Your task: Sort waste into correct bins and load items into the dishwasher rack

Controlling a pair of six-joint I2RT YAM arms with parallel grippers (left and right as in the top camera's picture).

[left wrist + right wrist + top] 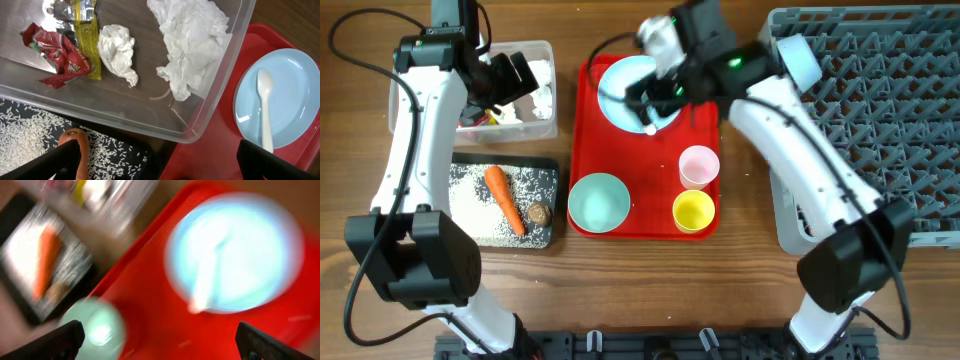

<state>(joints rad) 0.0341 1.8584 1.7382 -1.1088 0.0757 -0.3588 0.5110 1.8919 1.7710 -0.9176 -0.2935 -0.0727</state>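
The light green bowl's rim facing the pink cup (699, 166) is clear on that side, so the robot's right gripper should next move back from the plate and down onto it.
The clear tub (548, 125) (210, 115) at the back left holds crumpled white tissues (192, 42) and red and yellow wrappers (62, 52). My left gripper (515, 78) (160, 160) is open and empty above it. The black tray (545, 165) holds the orange carrot (502, 197) (72, 137), rice grains (470, 205) (30, 137) and a brown lump (539, 214). The light blue plate (620, 80) (295, 95) (260, 250) with the white spoon (265, 107) (207, 282) lies on the red tray. My right gripper (655, 95) (160, 340) is open above it. A light green bowl (598, 202) (95, 327), the pink cup (699, 166) and the yellow cup (693, 211) stand on the tray.
The red tray (640, 165) (215, 155) (160, 300) lies in the middle. The grey dishwasher rack (880, 110) fills the right side. The right wrist view is blurred by motion.
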